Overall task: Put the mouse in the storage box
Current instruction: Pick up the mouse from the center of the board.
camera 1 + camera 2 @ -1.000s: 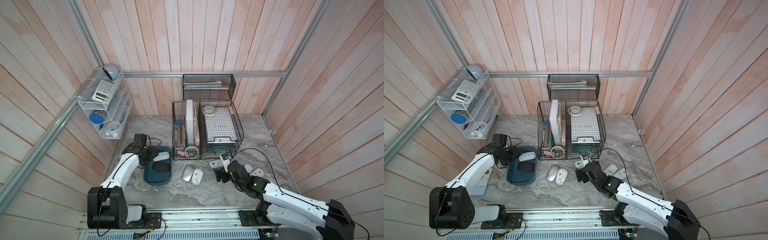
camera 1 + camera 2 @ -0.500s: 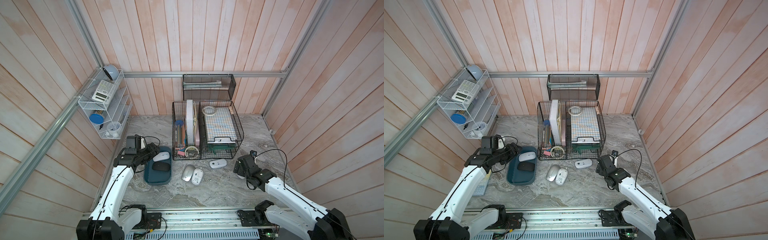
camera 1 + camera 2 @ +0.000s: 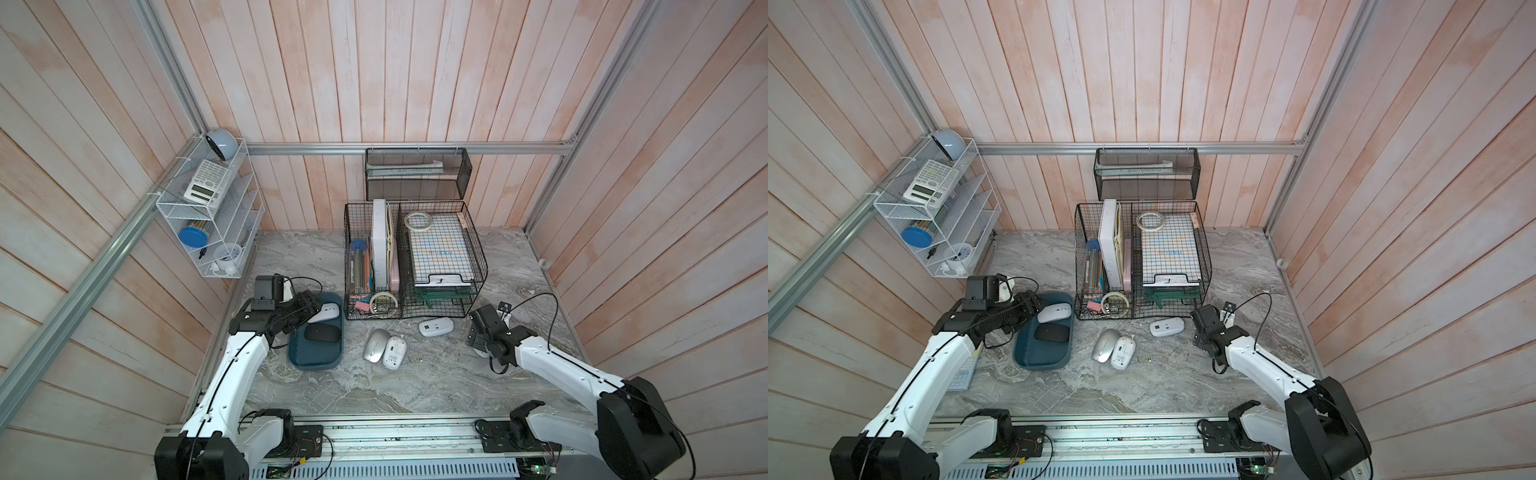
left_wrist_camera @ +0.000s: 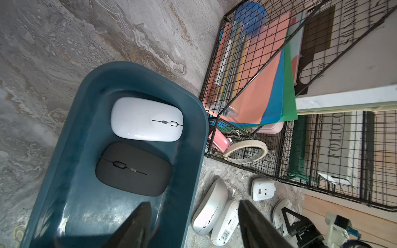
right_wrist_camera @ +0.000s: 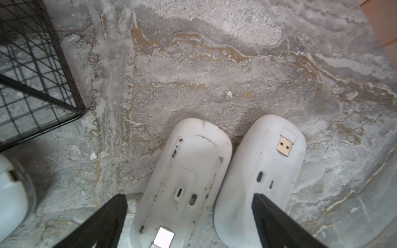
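Observation:
My right gripper needs to go down around the long sides of the basket-side mouse of the upside-down pair (image 5: 180, 188) and close on it, because the mouse lies between my open fingers.
The dark teal storage box (image 3: 316, 359) (image 4: 71, 171) holds a white mouse (image 4: 147, 119) and a black mouse (image 4: 134, 171). My left gripper (image 3: 313, 311) (image 4: 193, 216) hovers open and empty over the box's far end, beside the white mouse. My right gripper (image 3: 473, 343) (image 5: 189, 214) is open and low over two upside-down white mice at the right; its fingers straddle one mouse (image 5: 182, 171), and the second mouse (image 5: 264, 161) lies right beside it. Both top views show a silver mouse (image 3: 376, 345), an upturned white mouse (image 3: 394, 352) and another white mouse (image 3: 435, 327) on the table.
Black wire-mesh baskets (image 3: 415, 266) with folders, a notebook and tape rolls stand just behind the mice. A white wire rack (image 3: 208, 216) hangs on the left wall. A calculator (image 3: 963, 374) lies under the left arm. Wooden walls close in on both sides.
My right arm swung right, away from the white mouse in front of the baskets, and came down over the two mice at the right. My left arm lifted at the elbow; its gripper stays by the box.

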